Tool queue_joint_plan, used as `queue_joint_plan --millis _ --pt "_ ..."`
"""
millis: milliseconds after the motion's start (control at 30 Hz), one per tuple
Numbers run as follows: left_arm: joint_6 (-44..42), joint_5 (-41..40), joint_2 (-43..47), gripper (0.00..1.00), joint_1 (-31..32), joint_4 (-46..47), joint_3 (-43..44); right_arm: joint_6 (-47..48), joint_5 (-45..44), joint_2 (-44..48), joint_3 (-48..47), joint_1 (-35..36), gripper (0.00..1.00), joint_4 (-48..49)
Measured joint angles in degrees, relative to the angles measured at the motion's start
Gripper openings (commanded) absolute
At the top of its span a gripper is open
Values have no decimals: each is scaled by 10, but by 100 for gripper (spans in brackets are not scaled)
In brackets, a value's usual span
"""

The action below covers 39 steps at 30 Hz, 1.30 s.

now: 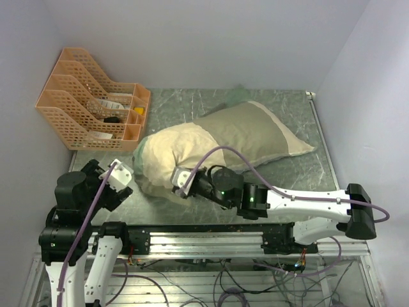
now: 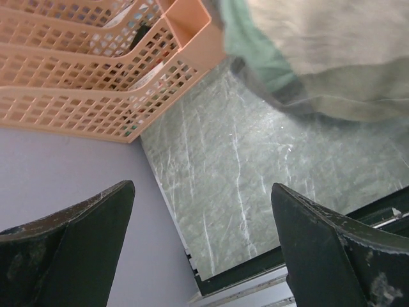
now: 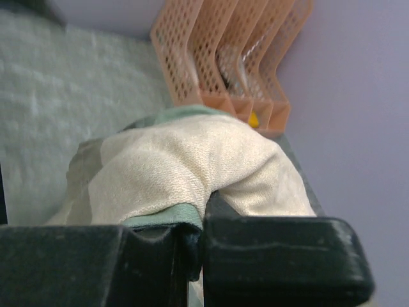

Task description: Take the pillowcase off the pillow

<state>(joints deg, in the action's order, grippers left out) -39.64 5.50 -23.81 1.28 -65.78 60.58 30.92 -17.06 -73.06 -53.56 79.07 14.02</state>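
Observation:
My right gripper holds the pinched hem of the pillowcase. It should lift the hem up and outward over the pillowcase's plump middle (image 1: 214, 135), which lies outward of it and still hides the pillow, then release.
The pillowcase (image 1: 236, 131), olive-green with a cream-tan panel at its left end, lies stuffed and plump across the middle of the table. The pillow is hidden inside it. My right gripper (image 1: 181, 181) is at the cover's near-left end and is shut on a fold of cream cloth with a green hem (image 3: 167, 216); the jaws are pressed together on it (image 3: 198, 230). My left gripper (image 1: 125, 176) is open and empty at the table's near-left corner, apart from the cover. In the left wrist view (image 2: 202, 187) the pillowcase (image 2: 332, 57) shows at the top right.
An orange mesh file rack (image 1: 96, 105) stands at the far left, close to the cover's left end; it also shows in the left wrist view (image 2: 96, 70) and the right wrist view (image 3: 236, 57). Green marbled table top (image 1: 307, 176). Walls close in on the left, back and right.

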Motion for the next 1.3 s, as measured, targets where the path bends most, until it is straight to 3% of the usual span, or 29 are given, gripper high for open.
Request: queue_joint_plan --millis 200,400,567,700,833,967,1167,1300 --pt "-49 47 -11 99 0 -31 3 -37 23 -64 -167 -4 0 -14" --pt "-75 95 5 98 -12 -30 21 -76 78 -85 -248 -12 0 -15" --pt "-74 120 7 78 -17 16 49 -132 127 -80 -254 -34 0 -10" --pt "-47 146 -12 51 -23 79 68 -197 186 -74 -254 -71 0 -10" --pt "-13 192 -79 42 -42 108 122 -264 233 -67 -255 -103 0 -2" --pt "18 228 -167 9 -52 101 196 -321 271 -76 -284 -133 0 -4" --pt "86 212 -235 7 -54 109 316 -389 306 -120 -369 -177 0 3" --pt "141 157 -275 7 -54 172 445 -455 310 -119 -372 -222 0 25"
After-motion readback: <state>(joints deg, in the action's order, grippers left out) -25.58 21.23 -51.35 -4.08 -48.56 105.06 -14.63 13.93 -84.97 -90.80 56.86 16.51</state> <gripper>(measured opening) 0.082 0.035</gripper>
